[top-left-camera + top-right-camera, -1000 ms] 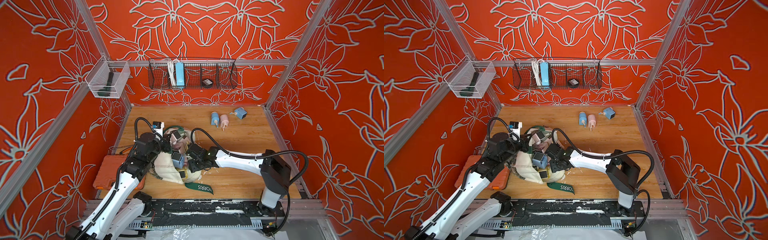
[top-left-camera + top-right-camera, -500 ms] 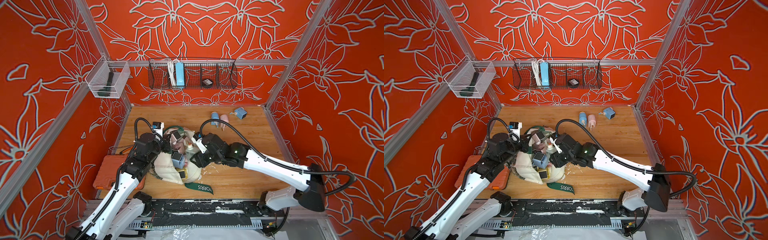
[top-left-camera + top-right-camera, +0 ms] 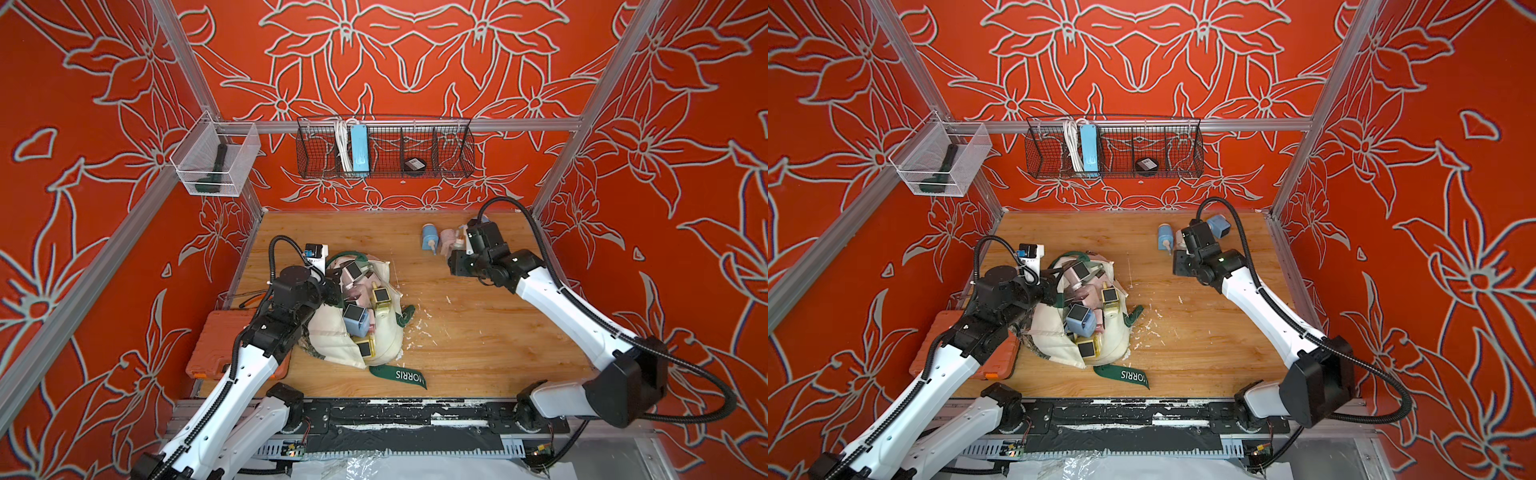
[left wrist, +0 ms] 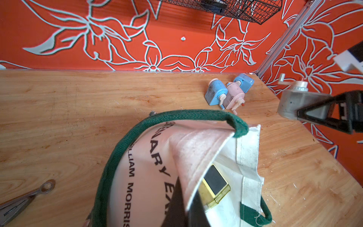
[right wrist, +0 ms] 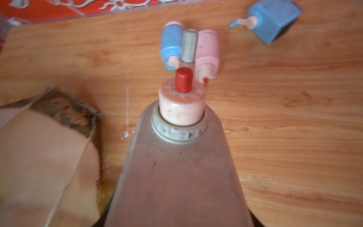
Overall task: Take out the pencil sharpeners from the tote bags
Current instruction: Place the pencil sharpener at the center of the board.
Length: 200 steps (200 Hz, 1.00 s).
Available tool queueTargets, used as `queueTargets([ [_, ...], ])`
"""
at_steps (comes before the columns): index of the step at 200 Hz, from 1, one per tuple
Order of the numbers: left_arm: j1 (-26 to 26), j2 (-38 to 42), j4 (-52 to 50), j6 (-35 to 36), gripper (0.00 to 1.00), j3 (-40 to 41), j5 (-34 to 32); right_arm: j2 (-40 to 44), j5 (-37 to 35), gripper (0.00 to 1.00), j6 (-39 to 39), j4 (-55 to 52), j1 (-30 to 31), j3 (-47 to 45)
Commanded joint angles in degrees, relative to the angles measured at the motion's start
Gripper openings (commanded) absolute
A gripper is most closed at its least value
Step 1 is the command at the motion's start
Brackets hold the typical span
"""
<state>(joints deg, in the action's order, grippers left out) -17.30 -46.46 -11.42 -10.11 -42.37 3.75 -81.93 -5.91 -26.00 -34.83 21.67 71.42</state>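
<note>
The wood beside the pink sharpener, outward of my right gripper and below it, is clear. So my right gripper should next reach outward, lower and release the grey sharpener (image 5: 176, 167) there.
The cream tote bag (image 3: 384, 347) with green handles lies open at the table's front left. Inside it sit several pencil sharpeners, among them a blue one (image 3: 355, 319) and a yellow one (image 3: 380, 297). My left gripper (image 4: 186, 208) is shut on the bag's cream rim by the opening. My right gripper (image 3: 458, 249) hovers at the back right, shut on a grey sharpener (image 5: 176, 167) with a pink knob and red tip. Just beyond it on the wood lie a blue sharpener (image 3: 429, 237), a pink sharpener (image 5: 208, 49) and another blue sharpener (image 3: 1219, 226).
An orange plastic case (image 3: 216, 345) lies under my left arm at the table's left edge. On the back wall hangs a wire basket (image 3: 453, 153) holding a blue power strip (image 3: 359, 149), and on the left wall a clear bin (image 3: 214, 160). Pale shavings dot the wood beside the bag. Pliers (image 4: 25, 196) lie near the bag.
My right arm has lifted away from the bag and swung to the back right with the grey sharpener in its jaws. My left gripper has kept its hold on the bag's rim.
</note>
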Motion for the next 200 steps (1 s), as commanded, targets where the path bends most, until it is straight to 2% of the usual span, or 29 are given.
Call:
queueTargets([
  [1, 0.1, 1.0, 0.2, -0.3, 0.00, 0.8, -0.2, -4.6, -2.7, 0.41, -2.1, 3.1, -5.5, 2.5],
  [37, 0.1, 1.0, 0.3, -0.4, 0.00, 0.8, 0.3, -16.3, 2.5, 0.40, 1.2, 8.8, -12.0, 7.8],
  [93, 0.1, 0.8, 0.3, -0.4, 0.00, 0.8, 0.2, -31.4, 4.1, 0.42, 7.2, 10.3, -14.5, 19.9],
  [120, 0.1, 0.5, 0.3, -0.4, 0.00, 0.9, 0.3, -37.6, 1.8, 0.42, 10.2, 8.9, -14.8, 26.2],
  [154, 0.1, 0.3, 0.2, -0.3, 0.00, 0.8, -0.2, -43.2, 3.4, 0.44, 12.3, 7.5, -14.9, 32.2],
  [200, 0.1, -0.3, 0.1, -0.3, 0.00, 0.8, -0.1, -46.8, 2.4, 0.46, 13.5, 6.8, -15.0, 34.7],
])
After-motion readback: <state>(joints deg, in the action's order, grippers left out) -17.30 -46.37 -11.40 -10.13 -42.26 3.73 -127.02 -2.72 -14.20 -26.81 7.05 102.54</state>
